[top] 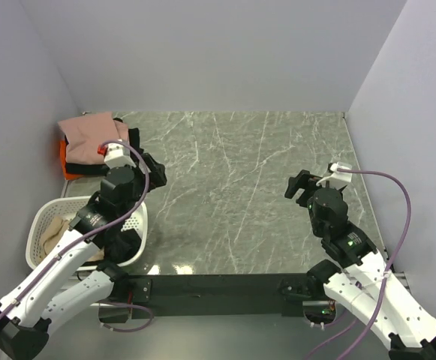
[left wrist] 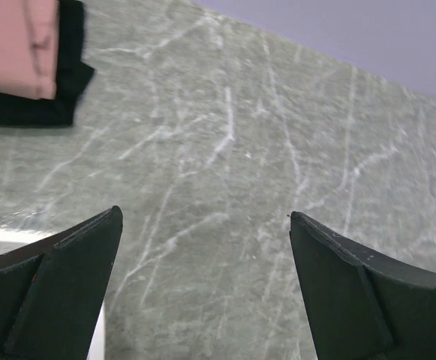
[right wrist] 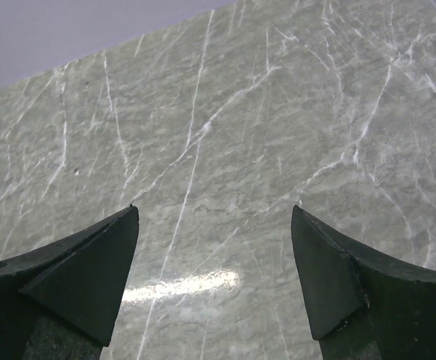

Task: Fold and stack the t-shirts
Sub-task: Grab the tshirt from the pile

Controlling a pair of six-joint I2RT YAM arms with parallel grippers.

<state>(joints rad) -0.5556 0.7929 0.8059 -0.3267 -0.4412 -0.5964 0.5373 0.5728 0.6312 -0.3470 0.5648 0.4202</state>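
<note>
My empty left gripper moves back and down, to the left in the top view, onto the tan-beige t-shirt (top: 52, 232) next, as it lies unfolded in the basket.
A stack of folded t-shirts lies at the table's far left: a dusty pink t-shirt (top: 90, 135) on top, a black one (top: 133, 141) under it and an orange one (top: 67, 166) at the bottom. The pink (left wrist: 19, 45) and black (left wrist: 67, 67) shirts show at the top left of the left wrist view. A tan-beige t-shirt (top: 52, 232) lies in the white basket (top: 41, 217). My left gripper (top: 151, 171) is open and empty, above bare table just right of the stack. My right gripper (top: 299, 184) is open and empty over the table's right side.
The white perforated basket stands at the near left beside my left arm. The marble table (top: 240, 180) is bounded by grey walls at the left, back and right. A black base bar (top: 218, 285) runs along the near edge.
</note>
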